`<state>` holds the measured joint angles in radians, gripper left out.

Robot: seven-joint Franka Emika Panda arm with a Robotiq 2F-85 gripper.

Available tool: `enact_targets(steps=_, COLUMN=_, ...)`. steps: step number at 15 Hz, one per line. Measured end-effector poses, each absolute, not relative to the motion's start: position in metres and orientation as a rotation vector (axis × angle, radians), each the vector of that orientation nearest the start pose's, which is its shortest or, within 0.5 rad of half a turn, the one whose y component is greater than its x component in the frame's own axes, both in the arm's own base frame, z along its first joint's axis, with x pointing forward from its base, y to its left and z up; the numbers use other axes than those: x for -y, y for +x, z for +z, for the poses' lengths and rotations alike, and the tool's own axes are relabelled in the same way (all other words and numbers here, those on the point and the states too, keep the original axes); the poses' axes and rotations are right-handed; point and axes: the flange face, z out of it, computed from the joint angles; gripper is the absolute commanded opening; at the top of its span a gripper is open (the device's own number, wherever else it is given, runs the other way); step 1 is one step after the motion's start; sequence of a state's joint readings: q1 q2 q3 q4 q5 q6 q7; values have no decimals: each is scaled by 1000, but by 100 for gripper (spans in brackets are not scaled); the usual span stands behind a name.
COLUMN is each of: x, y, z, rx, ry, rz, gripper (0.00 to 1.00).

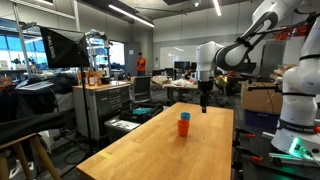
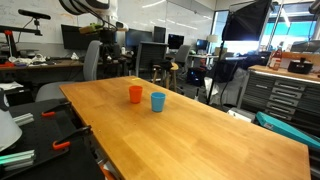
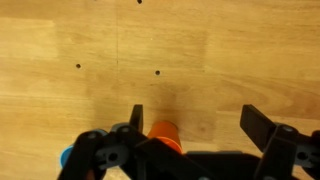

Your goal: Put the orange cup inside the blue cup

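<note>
My gripper moves outward and down onto the orange cup's rim away from the blue cup [image 2: 158,101] next, since that rim lies below and outward of it.
The orange cup [image 2: 135,94] and the blue cup [image 2: 158,101] stand upright side by side near the middle of the wooden table [image 2: 200,130], close together. In an exterior view the orange cup [image 1: 185,117] shows just behind the blue cup [image 1: 184,128]. My gripper [image 1: 206,101] hangs above the table, a little beyond the cups. In the wrist view the gripper [image 3: 198,122] is open and empty. The orange cup [image 3: 165,135] sits by the left finger at the lower edge, partly hidden by the gripper body. A sliver of the blue cup [image 3: 68,157] shows at the bottom left.
The table's edges lie outside the wrist view [image 1: 232,140]. A grey cabinet [image 1: 105,105] stands beside the table, with desks, chairs and monitors [image 2: 150,45] beyond the far end. Small dark spots [image 3: 157,72] mark the wood.
</note>
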<state>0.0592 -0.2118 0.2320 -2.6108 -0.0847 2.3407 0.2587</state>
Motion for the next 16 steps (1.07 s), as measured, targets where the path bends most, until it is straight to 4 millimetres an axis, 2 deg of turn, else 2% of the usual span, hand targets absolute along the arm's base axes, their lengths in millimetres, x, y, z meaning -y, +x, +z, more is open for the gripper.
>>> enact_targets(steps=8, x=-130, y=481, z=251, rx=207, ry=-3264, rz=101, gripper=100)
enact_targets(steps=14, x=-147, y=519, z=204, rx=216, ry=-3258, rz=127, gripper=100)
enact_targets(steps=15, x=-152, y=523, z=197, rx=221, ry=-3257, rz=125, gripper=75)
enact_targets(steps=16, x=-156, y=527, z=191, rx=226, ry=-3256, rz=123, gripper=74)
